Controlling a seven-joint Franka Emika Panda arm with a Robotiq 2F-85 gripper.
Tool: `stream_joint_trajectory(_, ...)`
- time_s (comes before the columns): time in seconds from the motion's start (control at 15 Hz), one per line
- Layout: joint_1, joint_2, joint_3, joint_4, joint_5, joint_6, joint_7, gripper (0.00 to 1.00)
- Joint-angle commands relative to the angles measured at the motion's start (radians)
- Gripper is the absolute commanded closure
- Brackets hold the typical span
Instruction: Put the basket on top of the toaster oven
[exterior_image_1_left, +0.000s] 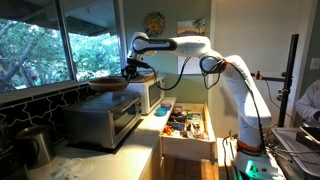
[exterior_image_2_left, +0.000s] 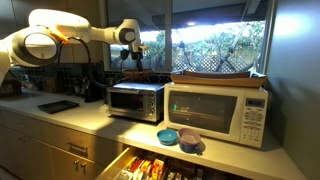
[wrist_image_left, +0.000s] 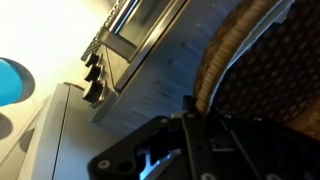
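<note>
The basket already hangs over the toaster oven, so my gripper should lower the basket's pinched rim until the basket sits on the toaster oven's steel top (exterior_image_1_left: 98, 100) (wrist_image_left: 175, 72), and then let it go.
The round orange-tan woven basket (exterior_image_1_left: 110, 85) hangs level just over the top of the silver toaster oven (exterior_image_1_left: 105, 122); I cannot tell if they touch. My gripper (exterior_image_1_left: 128, 73) is shut on the basket's rim on the side away from the camera. In an exterior view the gripper (exterior_image_2_left: 133, 60) is above the oven (exterior_image_2_left: 135, 101), and the basket (exterior_image_2_left: 135, 77) shows only as a dark shape under it. In the wrist view the fingers (wrist_image_left: 198, 108) pinch the woven rim (wrist_image_left: 215, 55), with the oven's steel top (wrist_image_left: 150, 85) below.
A white microwave (exterior_image_2_left: 215, 112) stands beside the oven and carries a flat light tan wooden tray (exterior_image_2_left: 215, 72); the microwave also shows in an exterior view (exterior_image_1_left: 148, 92). A blue bowl and a pinkish-purple bowl (exterior_image_2_left: 170, 135) sit near the counter's front edge. A drawer (exterior_image_1_left: 185, 125) below stands open. Windows run behind the counter.
</note>
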Motion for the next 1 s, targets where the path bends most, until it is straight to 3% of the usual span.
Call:
stream_joint_trajectory(0.0, 0.017, 0.098, 0.003, 0.164, -0.038, -0.143, 0.024, 0.98)
stream_joint_trajectory(0.93, 0.029, 0.227, -0.018, 0.328, -0.053, -0.209, 0.050, 0.98)
